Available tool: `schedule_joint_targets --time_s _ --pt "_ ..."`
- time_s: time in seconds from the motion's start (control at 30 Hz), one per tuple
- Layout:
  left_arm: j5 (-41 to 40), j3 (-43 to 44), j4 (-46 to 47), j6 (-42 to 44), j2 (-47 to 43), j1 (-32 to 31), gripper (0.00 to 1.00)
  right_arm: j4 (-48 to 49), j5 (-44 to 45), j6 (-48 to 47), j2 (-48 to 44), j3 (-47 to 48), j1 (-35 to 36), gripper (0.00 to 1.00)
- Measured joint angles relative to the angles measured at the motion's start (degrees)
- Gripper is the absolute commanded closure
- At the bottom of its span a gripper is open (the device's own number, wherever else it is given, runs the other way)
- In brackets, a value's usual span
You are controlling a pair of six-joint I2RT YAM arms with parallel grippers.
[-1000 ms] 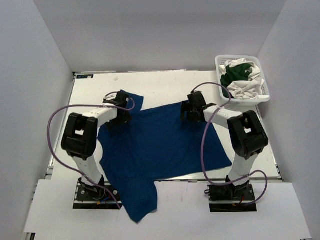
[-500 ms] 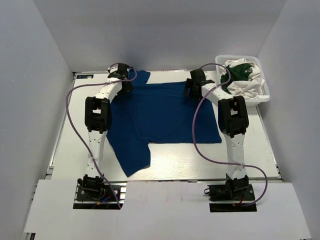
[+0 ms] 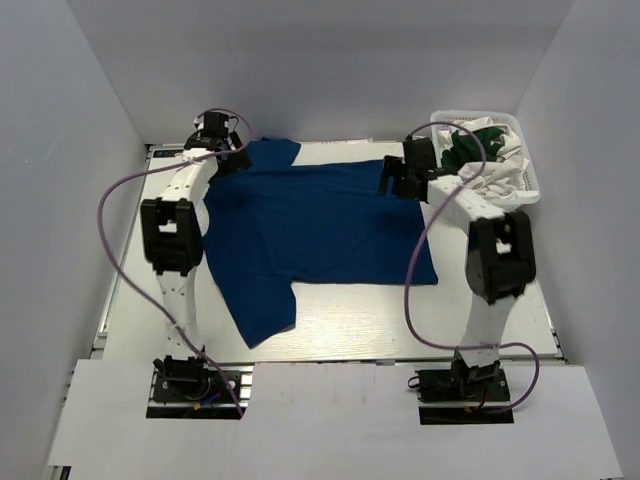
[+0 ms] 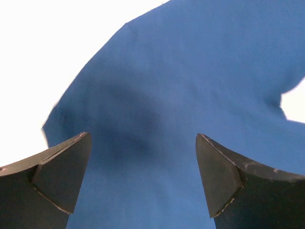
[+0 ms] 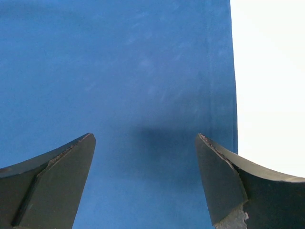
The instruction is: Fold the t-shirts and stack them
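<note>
The near sleeve juts out from the shirt's body, so my left gripper moves back over the shirt and down onto the end corner of that sleeve next.
The royal blue t-shirt [image 3: 310, 225] lies spread flat on the white table [image 3: 350, 320], with one sleeve pointing to the near left. No print shows on it. My left gripper [image 3: 232, 158] is open just above the shirt's far left sleeve; its wrist view shows blue cloth [image 4: 190, 71] between the jaws [image 4: 143, 138]. My right gripper [image 3: 392, 180] is open above the shirt's far right edge; its wrist view shows flat cloth [image 5: 119, 62] under the jaws [image 5: 145, 138]. A dark green t-shirt [image 3: 470, 140] and white t-shirts [image 3: 495, 178] lie crumpled in the basket.
The white mesh basket [image 3: 500, 203] stands at the table's far right corner, close to my right arm. Grey walls enclose the table on the left, back and right. Purple cables loop from both arms.
Both arms have stretched to the far side, drawing the blue shirt off the near edge and laying it flat. The left gripper has shifted a little further left.
</note>
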Motion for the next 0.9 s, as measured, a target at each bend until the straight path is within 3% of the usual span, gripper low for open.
schedule_joint_targets --time_s 0.17,0.37,0.67,0.87,0.9 --pt "0.39 -24.87 -0.37 -6.19 -26.32 -2.08 0.0 7.43 -2.27 2.45 -18.99 -17.97 1.14 0.1" --pt "11.13 -57.75 3.13 -12.59 -54.71 -2.93 0.0 9.38 -3.87 6.99 -26.21 -32.0 1.09 0.1" --pt "24.37 -86.05 -4.26 -14.95 -77.26 -5.88 0.0 7.93 -4.63 9.75 -34.53 -38.45 0.72 0.1" --pt "29.57 -95.32 -7.93 -16.46 -78.2 -7.61 0.0 8.33 -4.42 10.4 -38.1 -39.74 0.68 0.1" --pt "29.81 -95.3 -7.58 -16.59 -78.27 -8.04 0.04 8.31 -4.42 10.47 -38.1 -40.09 0.68 0.1"
